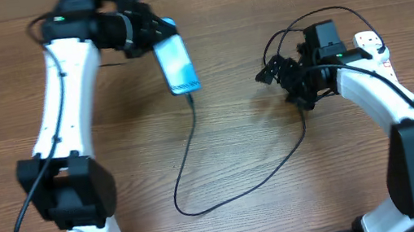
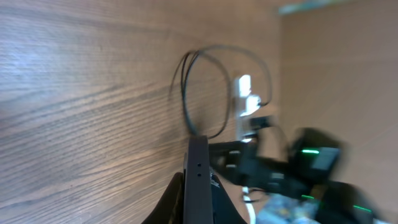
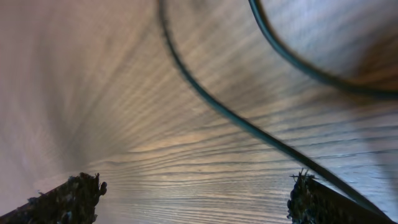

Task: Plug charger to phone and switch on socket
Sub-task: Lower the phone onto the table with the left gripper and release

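Observation:
The charger cable already runs from the phone's lower end, so I will lower my left gripper toward the bare wood below it and release the phone there.
My left gripper (image 1: 147, 36) is shut on the phone (image 1: 176, 63), whose light-blue screen faces up above the table at the back middle. In the left wrist view the phone's dark edge (image 2: 198, 180) stands between my fingers. The charger cable (image 1: 196, 154) runs from the phone's lower end, loops over the table and goes right toward the socket (image 1: 374, 50). The white socket is mostly hidden under my right arm. My right gripper (image 1: 279, 72) is open and empty just above the wood, left of the socket. The cable (image 3: 236, 118) crosses its view ahead of the fingertips (image 3: 196, 193).
The wooden table (image 1: 302, 200) fills the views. More black cable loops (image 1: 316, 17) lie around the right gripper and the socket. The white socket and cable loop also show blurred in the left wrist view (image 2: 245, 102).

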